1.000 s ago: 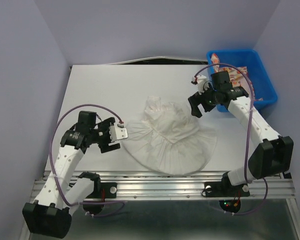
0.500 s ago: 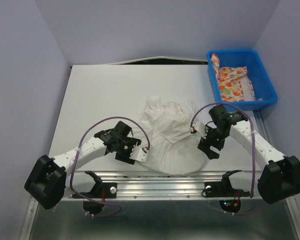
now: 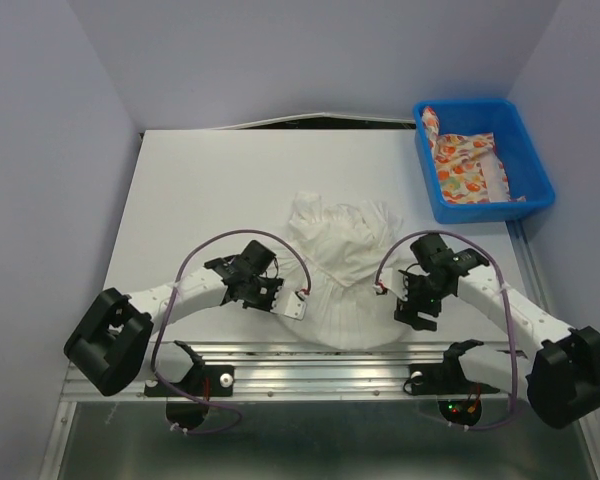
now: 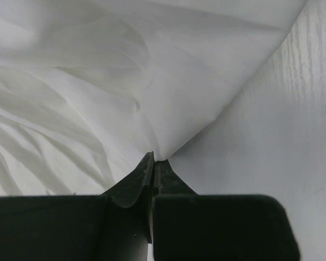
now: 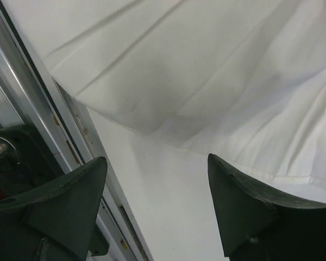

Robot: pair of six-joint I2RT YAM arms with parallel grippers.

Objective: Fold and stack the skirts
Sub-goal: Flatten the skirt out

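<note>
My left gripper lifts the pinched hem, carries it outward to the skirt's far ruffled edge (image 3: 304, 204) and releases it there next, since the skirt still lies rumpled.
The white ruffled skirt (image 3: 345, 270) lies spread at the table's near middle. My left gripper (image 3: 292, 305) is shut on its near-left hem, and the left wrist view shows the white skirt cloth (image 4: 98, 92) pinched at the tips of my left gripper (image 4: 154, 159). My right gripper (image 3: 412, 300) stands open at the skirt's near-right edge. In the right wrist view the skirt's hem (image 5: 206, 81) lies just ahead of my right gripper (image 5: 156, 163), with bare table between the fingers. The printed skirt (image 3: 468, 170) lies in the blue bin.
The blue bin (image 3: 535, 165) stands at the far right corner. The metal rail (image 3: 330, 358) runs along the table's near edge, close under both grippers, and appears as the rail (image 5: 38, 125) at the left of the right wrist view. Lilac walls surround the table.
Both arms swung in to the skirt's near hem. The left gripper closed on the near-left hem; the right gripper narrowed a little at the near-right edge. The skirt's near sides drew inward.
</note>
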